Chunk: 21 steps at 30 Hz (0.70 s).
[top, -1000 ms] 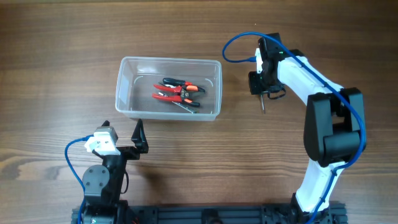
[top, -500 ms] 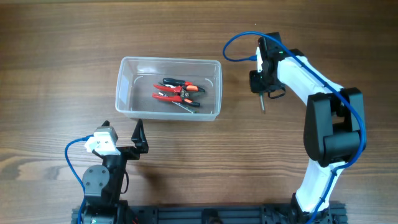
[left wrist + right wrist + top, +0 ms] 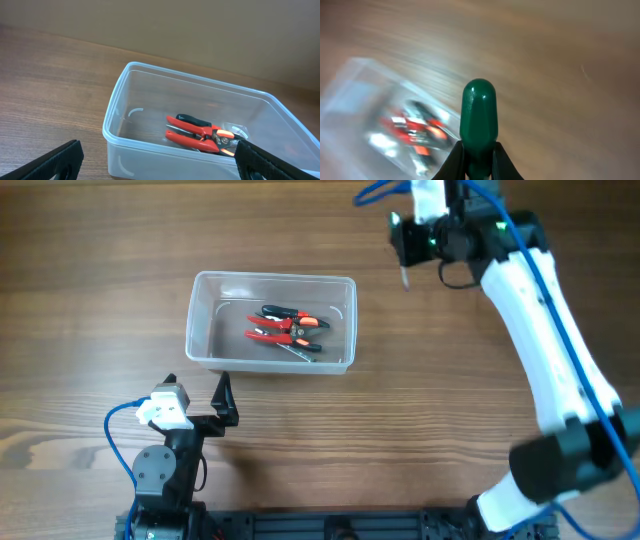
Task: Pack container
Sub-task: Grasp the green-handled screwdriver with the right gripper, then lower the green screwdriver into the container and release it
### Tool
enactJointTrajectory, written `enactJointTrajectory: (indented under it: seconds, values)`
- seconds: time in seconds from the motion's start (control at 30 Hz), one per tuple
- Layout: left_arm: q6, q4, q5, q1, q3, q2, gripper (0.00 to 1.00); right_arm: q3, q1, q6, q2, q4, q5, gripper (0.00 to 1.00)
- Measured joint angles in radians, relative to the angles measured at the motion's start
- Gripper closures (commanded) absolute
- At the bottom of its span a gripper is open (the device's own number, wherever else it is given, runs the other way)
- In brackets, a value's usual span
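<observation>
I need to swing my right gripper back and left in the overhead view, over the pliers (image 3: 285,328), and lower the screwdriver, still outside, into the container.
The clear plastic container (image 3: 272,277) stands left of the table's middle, with red-handled pliers (image 3: 285,328) and cutters lying in it. My right gripper (image 3: 405,242) is raised high, to the right of and beyond the container, and is shut on a green-handled screwdriver (image 3: 479,115) whose thin shaft (image 3: 404,277) hangs below. In the right wrist view the container (image 3: 347,85) is blurred at lower left. My left gripper (image 3: 222,402) rests open and empty just in front of the container. In the left wrist view its wall (image 3: 150,157) and the pliers (image 3: 197,134) fill the middle.
A blue cable (image 3: 375,192) loops off the right arm at the top edge. The left arm's base (image 3: 165,465) sits at the front left. Bare wooden table (image 3: 420,410) lies around the container.
My right arm has lifted the screwdriver well off the table and swung it back and slightly left, toward the container's far right corner. The left arm has not moved.
</observation>
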Motion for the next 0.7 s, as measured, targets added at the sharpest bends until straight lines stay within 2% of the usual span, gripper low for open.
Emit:
enactJointTrajectory:
  seconds: [0.13, 0.3, 0.43, 0.47, 0.7]
  values:
    - [0.0, 0.0, 0.0, 0.0, 0.0, 0.0, 0.0, 0.013, 0.159, -0.18, -0.045, 0.003, -0.071, 0.96]
    - [0.0, 0.0, 0.0, 0.0, 0.0, 0.0, 0.0, 0.009, 0.33, -0.39, 0.074, 0.005, -0.082, 0.96]
    - [0.0, 0.0, 0.0, 0.0, 0.0, 0.0, 0.0, 0.005, 0.379, -0.471, 0.189, 0.039, -0.035, 0.96]
    - [0.0, 0.0, 0.0, 0.0, 0.0, 0.0, 0.0, 0.003, 0.394, -0.485, 0.272, 0.057, -0.007, 0.96]
    - [0.0, 0.0, 0.0, 0.0, 0.0, 0.0, 0.0, -0.008, 0.399, -0.516, 0.484, 0.132, 0.096, 0.96]
